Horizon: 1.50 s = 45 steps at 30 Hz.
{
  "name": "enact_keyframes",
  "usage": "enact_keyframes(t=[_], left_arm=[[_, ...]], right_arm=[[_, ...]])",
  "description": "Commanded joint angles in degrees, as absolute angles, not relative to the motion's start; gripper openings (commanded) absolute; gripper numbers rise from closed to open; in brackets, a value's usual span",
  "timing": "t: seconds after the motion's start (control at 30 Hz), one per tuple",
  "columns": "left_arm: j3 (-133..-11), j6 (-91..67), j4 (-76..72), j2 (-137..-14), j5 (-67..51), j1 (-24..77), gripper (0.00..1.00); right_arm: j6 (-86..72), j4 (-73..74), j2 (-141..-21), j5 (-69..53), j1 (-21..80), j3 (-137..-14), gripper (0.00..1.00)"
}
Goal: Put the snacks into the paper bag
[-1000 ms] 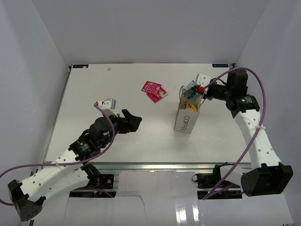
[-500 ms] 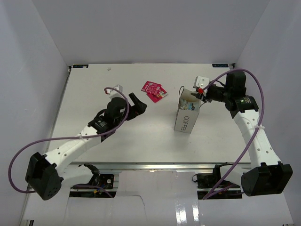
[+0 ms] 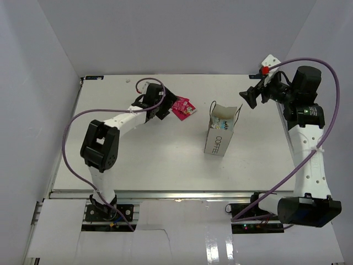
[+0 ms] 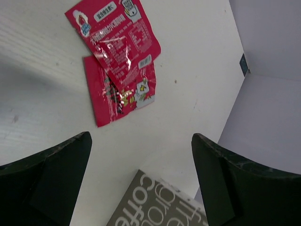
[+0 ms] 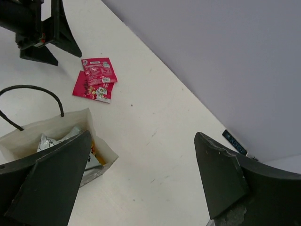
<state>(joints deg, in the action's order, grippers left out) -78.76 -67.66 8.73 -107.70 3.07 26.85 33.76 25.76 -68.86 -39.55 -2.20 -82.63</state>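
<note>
The upper packet [image 3: 181, 104] [image 4: 123, 54] lies uncovered over the other one, so the left gripper will move down toward the overlapping snacks next, with its open fingers on either side of that packet.
Two red-pink snacks [image 4: 117, 42] lie overlapping on the table, the second [image 4: 115, 101] partly under the first. My left gripper [image 4: 141, 136] hovers open just short of them, nothing between its fingers; from above it [image 3: 163, 108] sits left of the packets [image 3: 183, 107]. The white paper bag [image 3: 219, 132] stands upright mid-table, mouth open. Inside the bag [image 5: 101, 146] a silver packet [image 5: 51, 139] and a bit of yellow wrapper show. My right gripper [image 5: 141, 136] is open and empty, raised to the right of the bag; from above it [image 3: 250, 99] is clear of the handles.
The bag's thin dark handles [image 5: 33, 89] arch above its mouth. The enclosure's back wall [image 5: 211, 56] runs close behind the right gripper, and the table's far edge carries a small dark label [image 5: 233, 141].
The right gripper opened, dropped a silver-blue packet into the bag, and pulled up and away to the right. The left arm stretched forward to the red packets, staying open.
</note>
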Motion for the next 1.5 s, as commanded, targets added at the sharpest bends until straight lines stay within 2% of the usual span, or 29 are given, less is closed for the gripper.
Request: enact_keyframes(t=[0.0,0.23,0.57,0.8,0.9,1.23,1.47], left_arm=[[-87.41,-75.31,8.43,-115.89,0.09,25.05,0.97],[-105.09,-77.6,14.49,-128.4,0.88,24.79,0.97],[-109.42,-79.45,24.32,-133.33,3.42,24.7,0.97],[-124.34,-75.15,35.41,-140.53,5.1,24.7,0.94],[-127.17,-74.18,38.22,-143.87,4.48,24.7,0.93],[-124.27,-69.89,39.81,-143.96,4.84,24.43,0.93],[-122.01,-59.7,44.38,-147.3,3.69,23.56,0.83]], right_arm=[[24.26,25.49,-68.73,-43.59,-6.06,-80.96,0.95],[21.89,24.79,-65.74,-44.38,-7.03,-72.69,0.95],[19.52,23.73,-65.48,-43.59,-7.56,-69.09,0.95],[16.61,21.45,-65.65,-43.59,-7.56,-67.94,0.96],[16.17,21.18,-65.48,-43.59,-7.56,-67.85,0.96],[15.65,20.83,-65.04,-43.07,-7.56,-66.89,0.96],[15.12,20.65,-64.69,-42.72,-7.56,-67.06,0.96]])
